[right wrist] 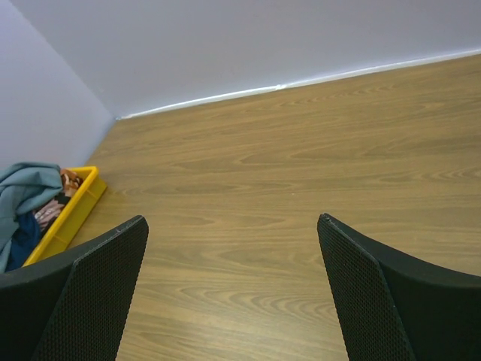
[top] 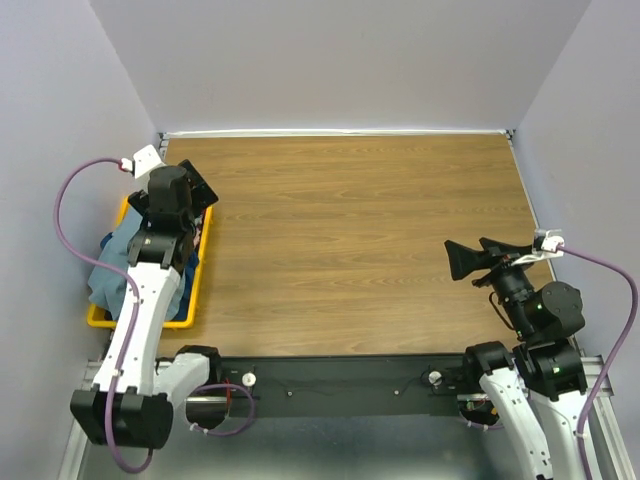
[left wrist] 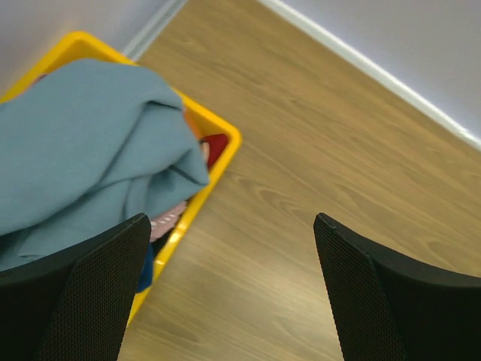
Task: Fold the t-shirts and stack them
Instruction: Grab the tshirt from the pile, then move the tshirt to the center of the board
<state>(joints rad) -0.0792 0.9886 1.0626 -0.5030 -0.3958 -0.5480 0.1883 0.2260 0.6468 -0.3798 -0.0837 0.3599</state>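
My left gripper shifts to the left in the top view and down onto the light blue-grey t-shirt's creased far part next, as that t-shirt tops the pile.
The light blue-grey t-shirt lies crumpled on top of the pile in the yellow bin at the table's left edge. It also shows in the left wrist view and in the right wrist view. Under it peek a pink patterned t-shirt and a bit of the dark navy t-shirt. My left gripper is open and empty above the bin's far right corner, half over the table. My right gripper is open and empty above the table's right side.
The bin's yellow rim borders the wooden table. A red-orange piece of cloth shows in the bin's corner. White walls enclose the table at the back and on both sides.
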